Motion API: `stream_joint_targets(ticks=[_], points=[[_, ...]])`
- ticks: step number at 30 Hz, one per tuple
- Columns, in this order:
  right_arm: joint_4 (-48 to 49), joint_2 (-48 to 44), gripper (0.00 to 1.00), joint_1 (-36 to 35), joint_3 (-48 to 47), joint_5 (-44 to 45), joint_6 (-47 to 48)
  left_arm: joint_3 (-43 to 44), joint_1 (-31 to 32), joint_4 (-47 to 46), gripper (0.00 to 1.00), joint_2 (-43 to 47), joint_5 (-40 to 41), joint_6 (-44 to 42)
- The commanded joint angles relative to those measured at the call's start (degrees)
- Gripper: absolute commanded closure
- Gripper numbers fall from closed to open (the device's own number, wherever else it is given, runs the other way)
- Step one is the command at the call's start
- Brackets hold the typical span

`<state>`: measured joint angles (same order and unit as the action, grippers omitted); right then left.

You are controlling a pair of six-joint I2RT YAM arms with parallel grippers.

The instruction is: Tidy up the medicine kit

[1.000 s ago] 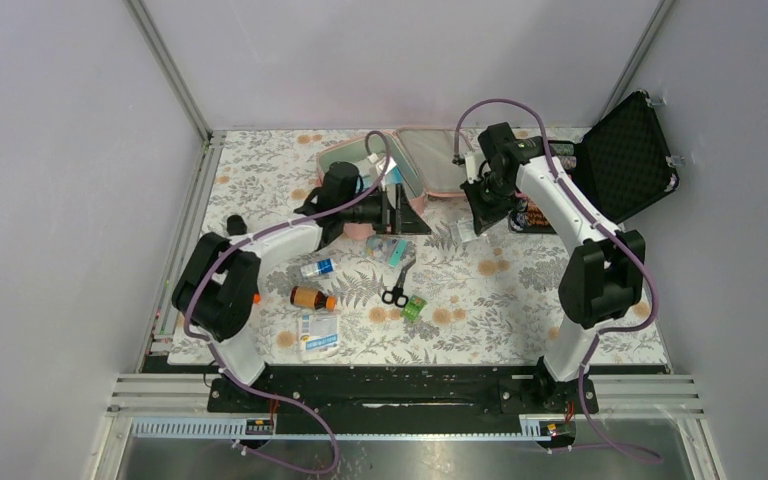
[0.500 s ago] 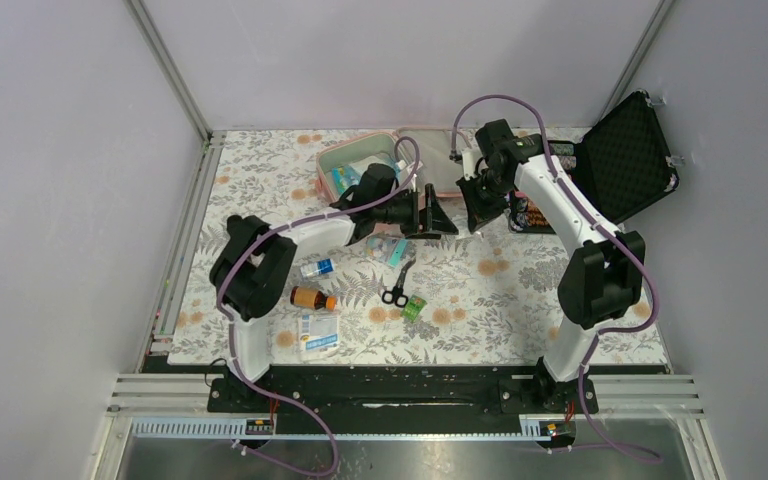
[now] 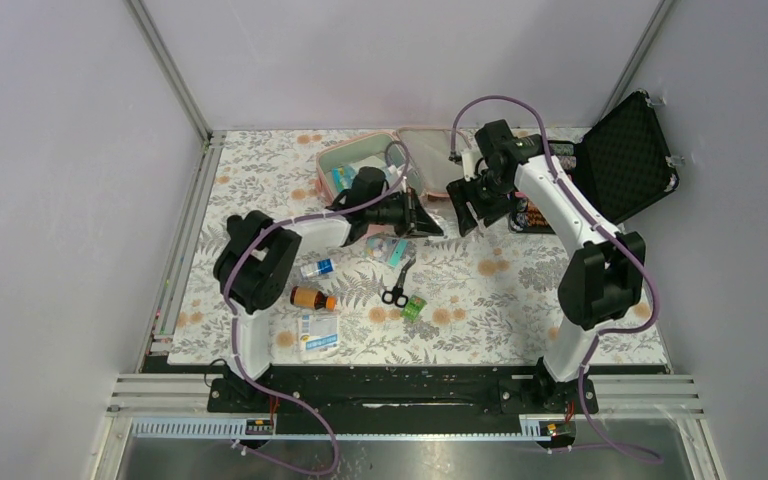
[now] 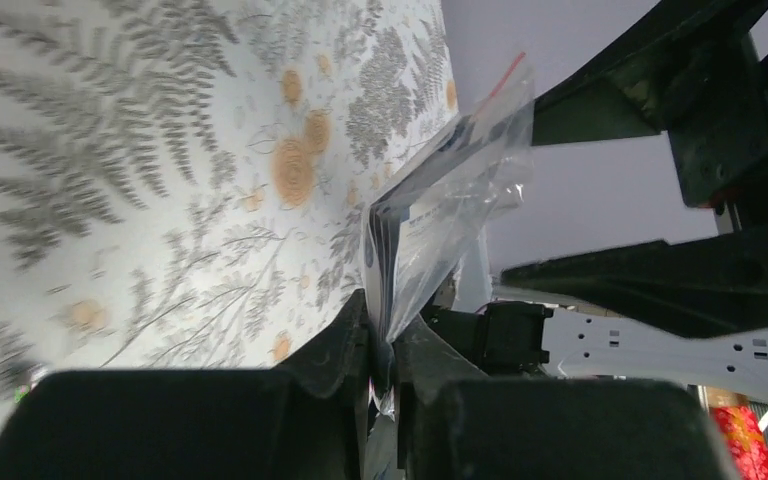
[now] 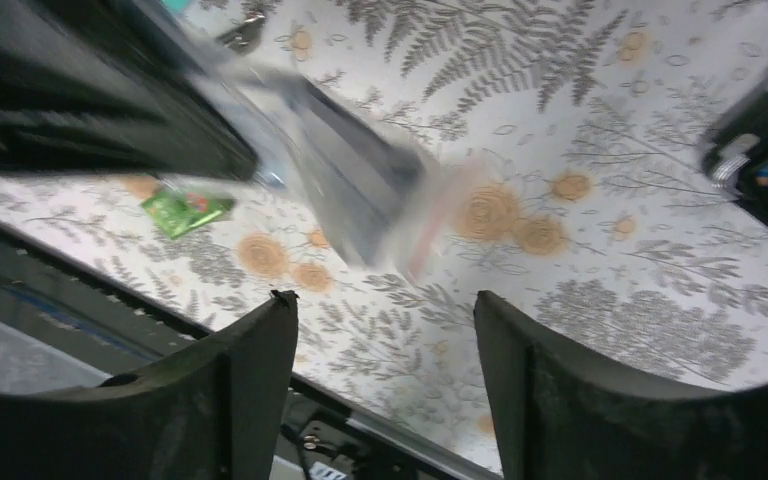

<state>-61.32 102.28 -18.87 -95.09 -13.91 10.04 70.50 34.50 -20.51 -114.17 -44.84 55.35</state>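
Note:
The plastic bag in my left gripper goes outward and to the left in the top view next, then down over the kit's far end (image 3: 368, 149), because the kit lies open.
The pink medicine kit (image 3: 324, 172) lies open at the back of the table, its grey-lined lid (image 3: 427, 160) flat to the right and several items inside. My left gripper (image 3: 434, 224) (image 4: 385, 345) hovers just right of the kit, shut on the lower edge of a clear plastic bag (image 4: 452, 185) that holds flat packets. My right gripper (image 3: 465, 207) (image 5: 382, 305) faces it, open, with nothing between its fingers. In the right wrist view the bag (image 5: 360, 190) looks blurred and hangs past the fingertips, over the tablecloth.
On the flowered cloth lie scissors (image 3: 396, 290), a brown bottle (image 3: 312, 297), a small white bottle (image 3: 317, 268), a green packet (image 3: 415, 307) (image 5: 185, 208), a flat box (image 3: 319, 332) and a teal packet (image 3: 400, 250). A black foam-lined case (image 3: 628, 155) stands open at the back right.
My left gripper swung right to the right gripper and closed on the plastic bag. The right gripper, which was shut on the bag, has opened and let it go.

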Motion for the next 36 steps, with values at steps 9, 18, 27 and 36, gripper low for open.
stream_joint_targets(ticks=[9, 18, 27, 36], points=[[3.4, -13.5, 0.00, -0.3, 3.4, 16.6, 3.1, 21.2, -20.1, 43.3, 1.00, 6.1, 6.9, -38.6], [3.0, -11.7, 0.01, -0.3, 4.2, 10.8, 2.3, 48.5, -26.1, 51.4, 1.00, -17.8, 5.6, -30.5], [3.1, -11.3, 0.00, -0.3, 5.4, 9.5, 3.1, 53.3, -26.1, 47.0, 1.00, -25.6, 7.5, -25.3], [2.9, -9.9, 0.01, -0.3, 5.1, 8.0, 2.8, 55.4, -25.5, 40.9, 0.82, -30.4, 8.7, -18.4]])
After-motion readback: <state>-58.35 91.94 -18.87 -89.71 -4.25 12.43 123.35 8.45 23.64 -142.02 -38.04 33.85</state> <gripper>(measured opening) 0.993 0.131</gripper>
